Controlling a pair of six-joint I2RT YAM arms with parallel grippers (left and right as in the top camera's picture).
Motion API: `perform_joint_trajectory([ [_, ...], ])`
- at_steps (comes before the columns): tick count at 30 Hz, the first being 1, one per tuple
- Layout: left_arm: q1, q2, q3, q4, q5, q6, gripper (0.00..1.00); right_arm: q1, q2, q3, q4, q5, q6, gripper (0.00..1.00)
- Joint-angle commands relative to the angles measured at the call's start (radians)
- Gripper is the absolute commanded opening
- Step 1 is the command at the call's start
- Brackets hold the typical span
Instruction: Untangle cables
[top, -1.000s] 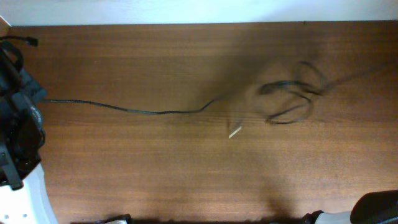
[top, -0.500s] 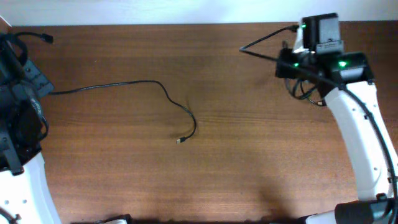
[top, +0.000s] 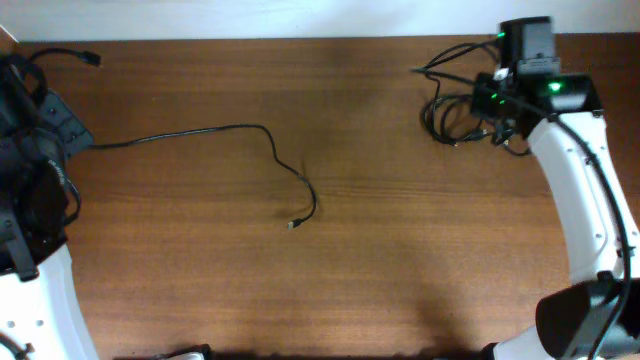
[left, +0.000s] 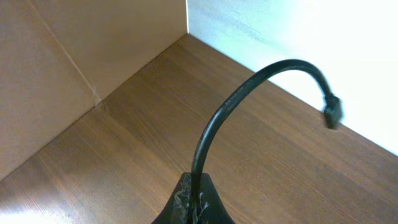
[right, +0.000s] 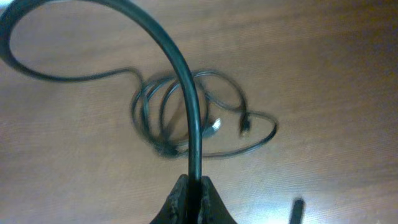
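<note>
The bare tabletop (top: 474, 60) (right: 242, 31) between the coil and the white wall is further outward than my right gripper, so the gripper needs to go outward and down toward that spot and let go of the piece of cable.
One long thin black cable (top: 200, 131) runs from the left arm across the table and ends in a small plug (top: 292, 226) near the middle. My left gripper (left: 198, 200) is shut on this cable, and its short tail arcs up to a black plug (left: 332, 116), which also shows in the overhead view (top: 88, 57). A loose coil of the other cables (top: 455, 112) lies at the back right, also in the right wrist view (right: 180, 118). My right gripper (right: 193, 186) is shut on a cable strand that curves up and away, above the coil.
The left arm's gripper end and forearm, with its thick wires (top: 30, 190), fill the left edge. The right arm (top: 575, 180) reaches along the right side. A white wall borders the table's far edge (top: 300, 38). A brown panel (left: 74, 68) stands beside the far left corner.
The long cable, already loose with its end swinging short of the coil a second ago, has curled with its plug at mid-table. The right arm has come in and the coil has settled left of its gripper.
</note>
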Motion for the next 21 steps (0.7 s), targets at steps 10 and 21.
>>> perform_joint_trajectory([
  [10, 0.002, -0.005, 0.005, 0.003, 0.032, -0.006, 0.00, -0.015, 0.334, 0.006, 0.257, -0.066, -0.207, 0.99],
  [21, -0.145, 0.404, -0.313, 0.303, 0.205, 0.074, 0.00, -0.014, -0.020, 0.006, 0.204, -0.066, -0.233, 0.99],
])
